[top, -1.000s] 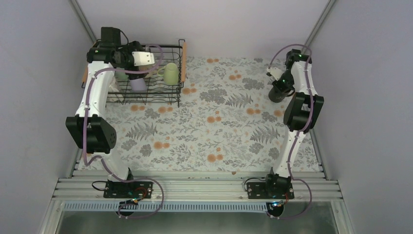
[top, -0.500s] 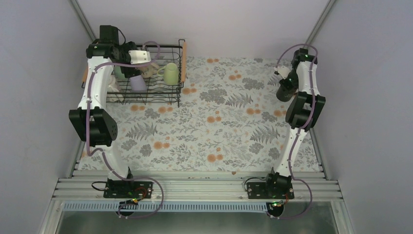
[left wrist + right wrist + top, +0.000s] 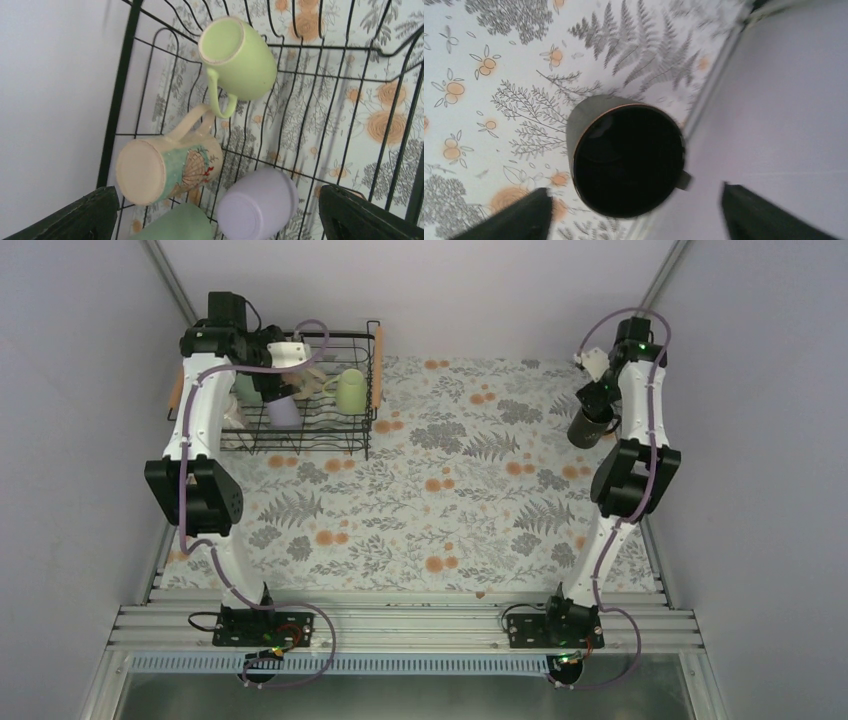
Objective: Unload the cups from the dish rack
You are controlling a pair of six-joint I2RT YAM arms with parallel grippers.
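My left gripper will shift to the right in the top view and down onto the light green mug's handle, since that handle juts toward my open fingers.
The dish rack stands at the back left of the table, its black wires filling the left wrist view. Inside lie a light green mug, a beige patterned mug, a lavender cup and a mint green cup. My left gripper hangs open just above the lavender cup, touching nothing. A black cup stands upright on the floral cloth by the right wall. My right gripper is open above it, both fingers apart from the black cup.
A floral cloth covers the table. The grey right wall rises right beside the black cup. The rack's orange-brown handle faces the table's middle. Both arm bases sit on the metal rail at the near edge.
My right gripper has opened and let go of the black cup, which now stands by the right wall. The left gripper shifted slightly over the rack and stays open.
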